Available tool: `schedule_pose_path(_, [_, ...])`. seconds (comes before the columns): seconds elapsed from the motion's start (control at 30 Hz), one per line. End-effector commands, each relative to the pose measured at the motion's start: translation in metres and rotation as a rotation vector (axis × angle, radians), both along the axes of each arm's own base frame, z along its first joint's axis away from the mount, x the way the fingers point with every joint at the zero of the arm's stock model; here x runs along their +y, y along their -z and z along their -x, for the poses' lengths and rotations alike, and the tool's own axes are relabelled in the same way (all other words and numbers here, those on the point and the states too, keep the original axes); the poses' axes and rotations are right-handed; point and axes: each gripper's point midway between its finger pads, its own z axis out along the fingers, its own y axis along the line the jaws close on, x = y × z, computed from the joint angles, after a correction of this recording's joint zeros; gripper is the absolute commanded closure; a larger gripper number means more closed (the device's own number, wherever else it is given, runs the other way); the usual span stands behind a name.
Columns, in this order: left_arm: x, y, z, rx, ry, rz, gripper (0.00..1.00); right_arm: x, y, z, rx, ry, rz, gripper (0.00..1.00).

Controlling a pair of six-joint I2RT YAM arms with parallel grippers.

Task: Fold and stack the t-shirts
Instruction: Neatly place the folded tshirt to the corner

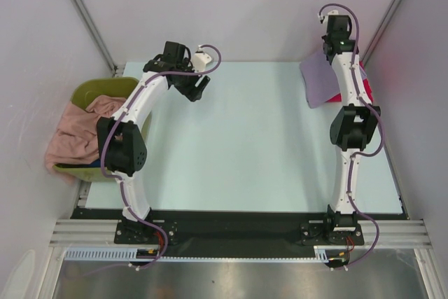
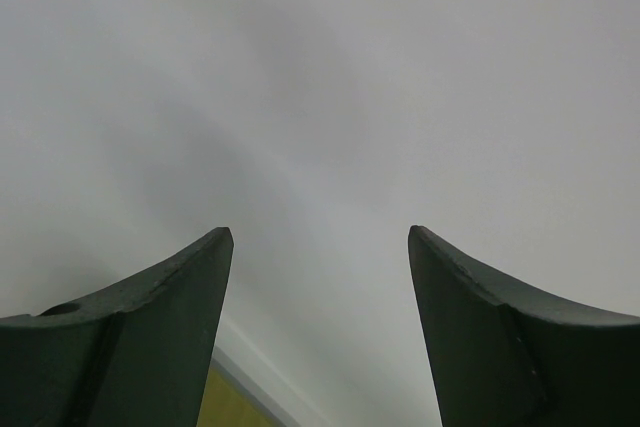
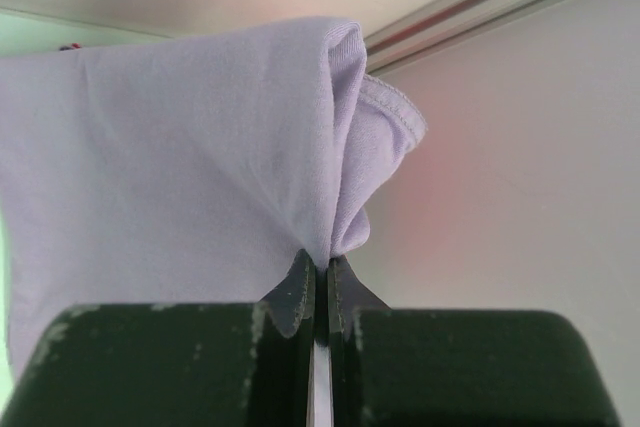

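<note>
The right gripper will next carry the bunched edge of the lavender t-shirt to the right in the top view, then down over the red t-shirt (image 1: pixel 367 93) and release it there, because the red t-shirt's edge shows uncovered.
The lavender-purple t-shirt (image 1: pixel 320 80) hangs at the table's far right, over a red t-shirt (image 1: pixel 367 93) of which only an edge shows. My right gripper (image 3: pixel 321 269) is shut on a bunched edge of the lavender t-shirt (image 3: pixel 190 167) and holds it up; in the top view it (image 1: pixel 329 48) sits near the back wall. The salmon-pink t-shirt (image 1: pixel 75 133) spills over the olive-green bin (image 1: pixel 105 89) at the left, with a bit of dark blue t-shirt (image 1: pixel 94 164) under it. My left gripper (image 1: pixel 198 89) is open and empty above the table's far left; it also shows in the left wrist view (image 2: pixel 320 237).
Grey enclosure walls stand close behind and on both sides. The pale green table top (image 1: pixel 245 145) lies between the arms. The bin sits at the table's left edge.
</note>
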Motion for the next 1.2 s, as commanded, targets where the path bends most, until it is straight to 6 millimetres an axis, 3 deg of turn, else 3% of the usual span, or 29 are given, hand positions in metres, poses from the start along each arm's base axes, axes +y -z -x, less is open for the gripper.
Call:
schedule_pose_path(0.0, [0.001,-0.013,-0.006,-0.039,0.006,-0.005,0.23,-0.026,-0.083,0.013,-0.182,0.037,0.015,1.00])
schedule_pose_path(0.13, [0.000,-0.009,-0.005,-0.031,0.007,-0.005,0.24,-0.030,-0.094,0.014,-0.212,0.030,0.004,1.00])
schedule_pose_path(0.33, [0.002,-0.008,-0.006,-0.030,0.001,-0.013,0.23,-0.037,-0.091,0.008,-0.223,0.003,-0.021,1.00])
schedule_pose_path(0.43, [0.004,-0.006,-0.004,-0.025,-0.001,-0.022,0.23,-0.045,-0.077,0.002,-0.208,-0.011,-0.035,1.00])
schedule_pose_path(0.57, [0.007,0.001,-0.002,-0.012,-0.006,-0.037,0.23,-0.064,-0.038,-0.009,-0.158,0.002,-0.038,1.00])
schedule_pose_path(0.77, [0.012,0.007,0.000,0.005,-0.024,-0.064,0.24,-0.106,-0.012,-0.023,-0.181,0.060,0.024,1.00])
schedule_pose_path(0.93, [0.017,0.016,0.000,0.024,-0.037,-0.088,0.24,-0.108,0.014,-0.044,-0.198,-0.008,-0.007,1.00])
schedule_pose_path(1.17, [0.022,0.023,-0.002,0.036,-0.051,-0.119,0.24,-0.123,0.045,-0.056,-0.224,0.033,-0.015,0.99])
